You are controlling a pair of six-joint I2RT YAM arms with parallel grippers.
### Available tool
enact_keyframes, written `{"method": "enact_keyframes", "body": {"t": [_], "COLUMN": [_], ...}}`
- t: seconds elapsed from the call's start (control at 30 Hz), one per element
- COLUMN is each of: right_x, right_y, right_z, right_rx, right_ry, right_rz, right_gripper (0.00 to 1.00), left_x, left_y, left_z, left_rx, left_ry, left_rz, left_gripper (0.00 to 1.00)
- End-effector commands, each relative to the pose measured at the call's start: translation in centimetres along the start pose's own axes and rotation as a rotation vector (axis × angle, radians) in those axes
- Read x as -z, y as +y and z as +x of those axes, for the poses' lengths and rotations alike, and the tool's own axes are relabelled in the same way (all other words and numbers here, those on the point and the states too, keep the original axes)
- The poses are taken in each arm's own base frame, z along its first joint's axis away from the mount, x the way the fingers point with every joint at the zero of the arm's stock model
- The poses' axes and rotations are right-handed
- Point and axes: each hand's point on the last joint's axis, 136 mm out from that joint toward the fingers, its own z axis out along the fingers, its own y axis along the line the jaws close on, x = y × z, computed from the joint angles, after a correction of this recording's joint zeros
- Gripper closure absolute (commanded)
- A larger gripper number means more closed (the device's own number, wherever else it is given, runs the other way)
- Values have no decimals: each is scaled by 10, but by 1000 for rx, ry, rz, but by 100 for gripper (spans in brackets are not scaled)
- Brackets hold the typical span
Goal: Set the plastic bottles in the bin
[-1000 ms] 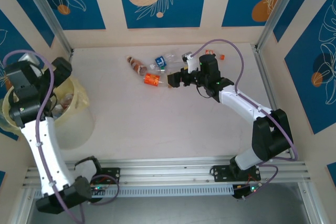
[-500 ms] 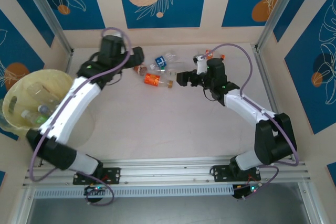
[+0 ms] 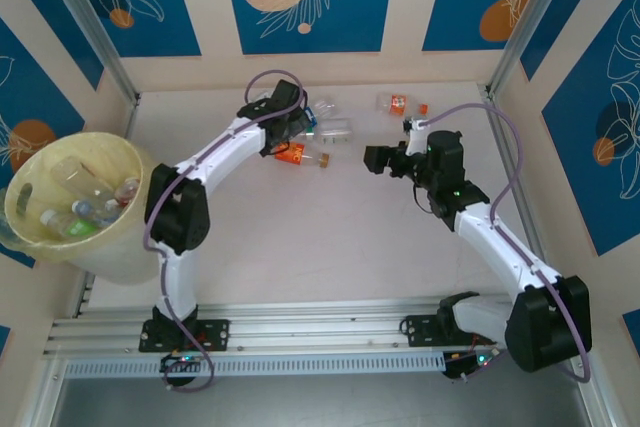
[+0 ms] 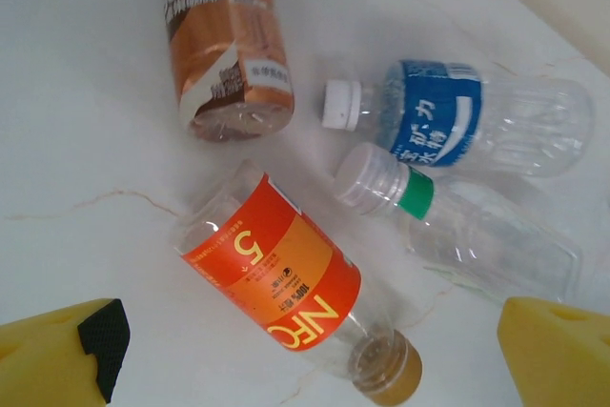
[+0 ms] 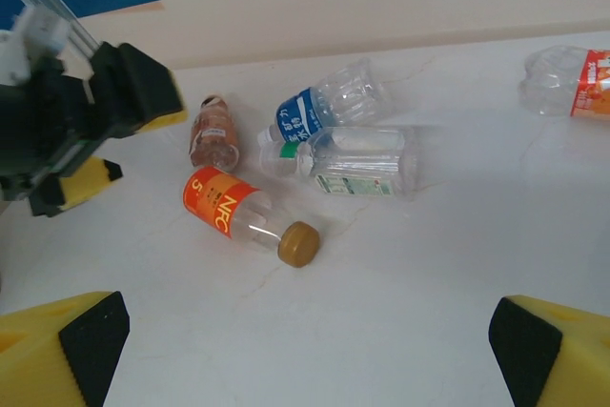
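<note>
The orange label of the bottle (image 3: 290,153) (image 4: 281,269) is beneath my left gripper, with the gripper's open fingers already on either side. I will lower my left gripper onto the label next and close there.
Several plastic bottles lie at the back of the table: an orange-labelled one (image 3: 290,153) (image 4: 272,278) (image 5: 233,212), a brown one (image 4: 224,45) (image 5: 210,131), a blue-labelled one (image 3: 305,119) (image 4: 457,121) (image 5: 315,107) and a clear one with a green band (image 3: 335,130) (image 4: 457,221) (image 5: 353,159). Another orange-labelled bottle (image 3: 393,102) (image 5: 572,78) lies apart to the right. My left gripper (image 3: 290,127) (image 4: 305,364) hovers open just over the cluster, above the orange bottle. My right gripper (image 3: 372,159) (image 5: 305,350) stands open to the right of it, holding nothing. The bin (image 3: 130,247) at the left holds several bottles (image 3: 85,207).
An orange cap (image 3: 423,108) is on the bottle near the back right. Metal posts (image 3: 100,47) stand at the back corners, and panelled walls close in the table. Bare tabletop (image 3: 300,237) stretches between the bottles and the arm bases.
My left arm has swung from over the bin across to the bottle cluster. My right gripper has drawn back to the right, away from the bottles.
</note>
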Motion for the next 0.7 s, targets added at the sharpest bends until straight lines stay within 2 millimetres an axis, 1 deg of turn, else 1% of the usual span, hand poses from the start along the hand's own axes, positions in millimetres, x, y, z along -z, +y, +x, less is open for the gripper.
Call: {"method": "enact_keyframes", "body": {"t": [0.0, 0.17, 0.3, 0.4, 0.53, 0.67], "right_x": [10, 17, 21, 26, 30, 35], "right_y": [-9, -10, -11, -12, -13, -12], "right_z": [4, 6, 7, 8, 11, 13], "right_rx": [15, 25, 30, 33, 36, 38], "right_ry": [1, 2, 1, 3, 7, 12], "right_rz": [46, 55, 66, 72, 82, 86], "right_gripper": [1, 1, 1, 1, 1, 1], "left_x": [-10, -34, -52, -64, -80, -96], "left_y": [-3, 5, 12, 17, 23, 30], "left_z": [4, 16, 26, 29, 41, 53], "left_rx": [136, 198, 195, 200, 226, 255], "left_ry": [19, 30, 43, 38, 53, 53], "left_rz": [-33, -86, -134, -161, -170, -163], "left_gripper": [0, 0, 0, 2, 7, 16]}}
